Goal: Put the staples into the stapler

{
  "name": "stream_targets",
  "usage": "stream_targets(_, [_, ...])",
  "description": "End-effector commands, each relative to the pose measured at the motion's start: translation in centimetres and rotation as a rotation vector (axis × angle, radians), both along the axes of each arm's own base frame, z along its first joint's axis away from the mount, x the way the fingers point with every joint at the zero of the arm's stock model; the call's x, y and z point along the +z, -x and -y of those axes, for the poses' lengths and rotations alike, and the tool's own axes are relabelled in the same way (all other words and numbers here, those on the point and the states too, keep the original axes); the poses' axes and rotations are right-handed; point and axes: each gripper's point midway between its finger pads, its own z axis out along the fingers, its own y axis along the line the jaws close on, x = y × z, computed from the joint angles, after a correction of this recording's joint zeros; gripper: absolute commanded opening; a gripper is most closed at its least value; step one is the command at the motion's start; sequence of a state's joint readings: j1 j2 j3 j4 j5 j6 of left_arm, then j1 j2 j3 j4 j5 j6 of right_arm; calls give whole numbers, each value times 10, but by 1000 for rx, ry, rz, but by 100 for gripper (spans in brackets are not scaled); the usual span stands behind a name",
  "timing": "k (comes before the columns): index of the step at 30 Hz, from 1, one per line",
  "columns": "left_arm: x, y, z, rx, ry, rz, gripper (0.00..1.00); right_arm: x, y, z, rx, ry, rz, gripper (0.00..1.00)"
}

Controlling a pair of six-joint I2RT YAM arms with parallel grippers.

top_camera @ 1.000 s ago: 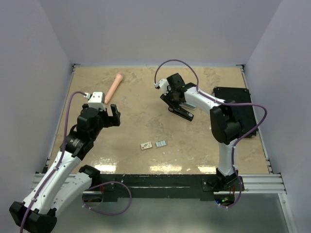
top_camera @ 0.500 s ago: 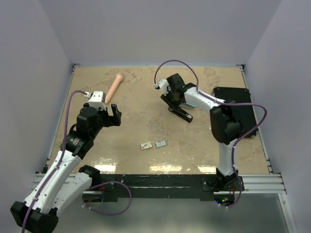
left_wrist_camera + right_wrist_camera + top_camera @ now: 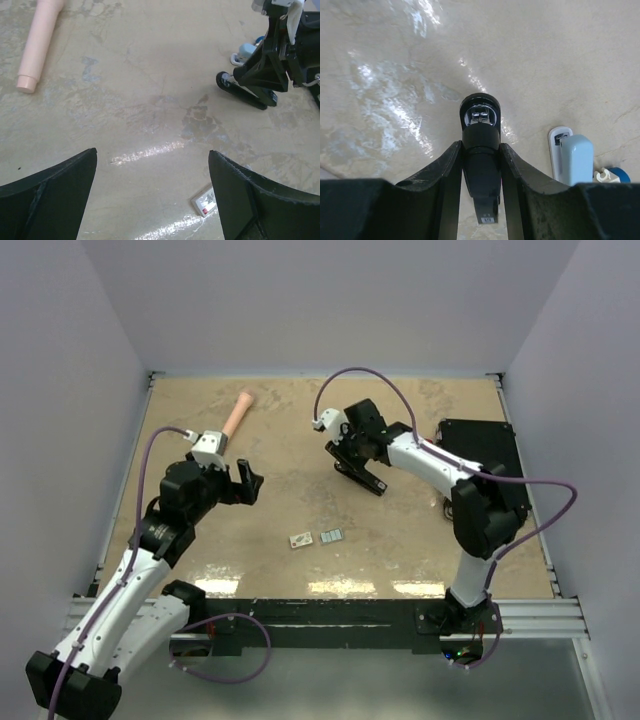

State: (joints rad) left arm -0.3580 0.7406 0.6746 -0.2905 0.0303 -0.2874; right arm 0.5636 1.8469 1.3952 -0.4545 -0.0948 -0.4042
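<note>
The black stapler's rounded base end [image 3: 340,466] [image 3: 222,80] sticks out free to its left in the top view, and I will next move my left gripper across toward it and close on it.
My right gripper [image 3: 357,452] is shut on a black stapler [image 3: 360,476] at mid table; in the right wrist view the stapler [image 3: 480,150] sits gripped between my two fingers. A tiny white staple box with red print [image 3: 300,539] and a small grey-blue staple block [image 3: 332,535] lie near the table's front, apart from both grippers. My left gripper [image 3: 247,480] is open and empty, up and left of the box. The box's corner [image 3: 206,202] shows by the right finger in the left wrist view, and the black stapler [image 3: 245,90] shows far right.
A pink cylinder [image 3: 236,417] lies at the far left, also seen in the left wrist view [image 3: 39,42]. A white and light-blue stapler [image 3: 572,157] lies beside the black one. A black box [image 3: 490,455] stands at the right edge. Walls enclose the table.
My left gripper has swung right and slightly forward. My right gripper with the black stapler has shifted slightly, and the right arm's elbow has moved right.
</note>
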Motion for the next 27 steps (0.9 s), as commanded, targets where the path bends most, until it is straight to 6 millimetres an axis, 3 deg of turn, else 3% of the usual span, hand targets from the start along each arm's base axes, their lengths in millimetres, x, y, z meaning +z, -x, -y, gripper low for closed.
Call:
stream_targets(1, [25,-3,26,-88,161,80,97,84,-5,-31,65,-219,217,0])
stream_targets(3, [20,-3,37,-119,229,59,95,87,2,-31,75,-248,229,0])
stream_targets(4, [34,-6,45,-141,299,103,94,102,6,-36,110,-290,263,0])
stream_targets(6, [20,0,63,-234,349,85,94,102,15,-37,143,-316,270,0])
stream_targets(7, [34,-2,69,-264,406,146,94,114,20,-40,171,-348,292,0])
stream_targets(8, [23,1,73,-291,425,135,94,113,24,-41,182,-357,286,0])
stream_targets(9, [21,1,76,-303,444,145,94,116,25,-42,192,-372,299,0])
stream_targets(10, [33,0,78,-325,470,213,94,119,27,-43,201,-383,305,0])
stream_targets(12, [26,-4,79,-321,472,224,94,117,31,-44,217,-396,306,0])
stream_targets(16, [38,-13,82,-340,447,332,93,117,41,-52,274,-435,293,0])
stream_targets(19, [42,-15,86,-367,443,383,87,123,50,-57,324,-475,292,0])
stream_targets(27, [21,-34,103,-365,422,297,81,132,59,-62,361,-507,306,0])
